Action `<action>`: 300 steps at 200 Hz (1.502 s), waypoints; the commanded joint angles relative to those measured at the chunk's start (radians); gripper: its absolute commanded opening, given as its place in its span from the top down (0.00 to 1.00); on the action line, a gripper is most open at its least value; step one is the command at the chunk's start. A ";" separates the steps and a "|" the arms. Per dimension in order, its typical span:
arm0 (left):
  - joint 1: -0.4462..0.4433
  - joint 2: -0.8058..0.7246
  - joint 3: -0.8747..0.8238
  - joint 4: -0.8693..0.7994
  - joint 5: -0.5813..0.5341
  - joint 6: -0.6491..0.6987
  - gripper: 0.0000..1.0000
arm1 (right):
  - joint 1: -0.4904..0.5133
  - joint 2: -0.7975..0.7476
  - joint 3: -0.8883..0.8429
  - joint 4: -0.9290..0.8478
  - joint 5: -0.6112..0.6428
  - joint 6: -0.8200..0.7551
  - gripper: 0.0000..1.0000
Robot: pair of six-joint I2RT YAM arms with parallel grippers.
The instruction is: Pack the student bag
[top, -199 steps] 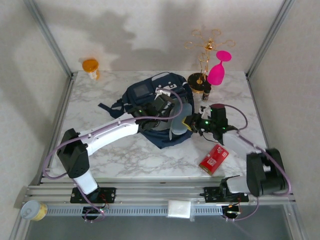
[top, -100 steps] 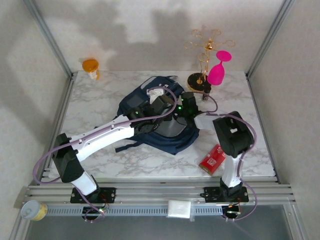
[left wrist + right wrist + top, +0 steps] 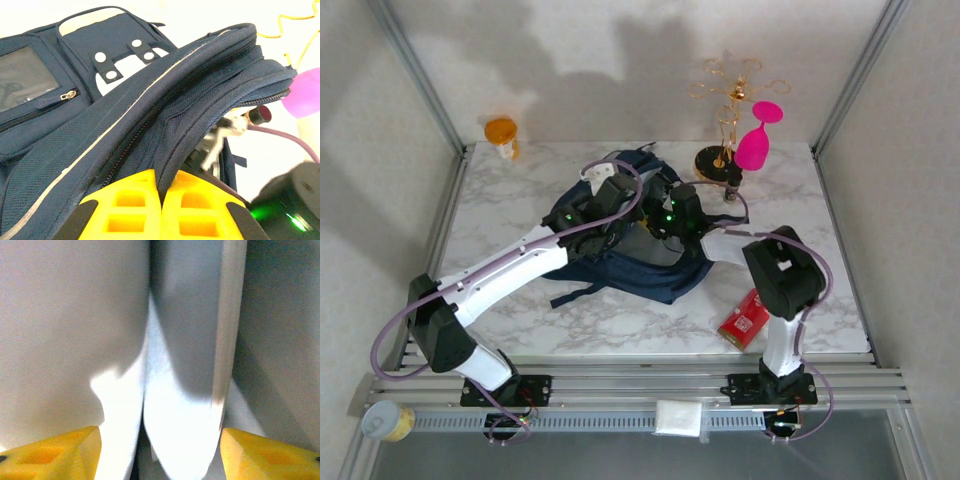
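My left gripper will next carry the bag's zip-edged rim across the bag's opening and down toward the bag's edge nearest the red box and release it, since the opening is open.
The student bag [image 3: 630, 268] is navy blue with white trim and lies in the middle of the table, its mouth lifted open. My left gripper [image 3: 618, 190] is at the upper edge of the mouth. In the left wrist view its yellow fingers [image 3: 135, 200] are shut on the bag's zip-edged rim [image 3: 170, 130]. My right gripper [image 3: 665, 212] reaches into the mouth from the right. In the right wrist view it [image 3: 159, 436] is open, its yellow fingertips [image 3: 65, 450] far apart. Pale grey-white surfaces lie between them. Whether these are lining or an item, I cannot tell.
A red box [image 3: 748, 317] lies on the marble at front right. At the back right stand a gold wire stand [image 3: 725, 110], a pink goblet [image 3: 757, 140] and a small dark bottle [image 3: 733, 183]. An orange bottle [image 3: 502, 133] sits at the back left corner.
My right gripper moved left from beside the bag into its mouth and opened. My left gripper pulled the bag's rim to the left, still shut on it.
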 commanded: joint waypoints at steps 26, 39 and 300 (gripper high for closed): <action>0.015 -0.036 -0.020 0.124 0.009 -0.044 1.00 | -0.041 -0.189 -0.080 -0.171 0.031 -0.126 0.34; 0.014 -0.028 -0.033 0.154 0.051 -0.041 1.00 | -0.058 -0.255 -0.122 -0.194 0.026 -0.153 0.38; 0.182 -0.144 -0.380 0.223 0.322 0.127 0.22 | 0.170 -0.624 -0.121 -0.975 0.386 -0.370 0.39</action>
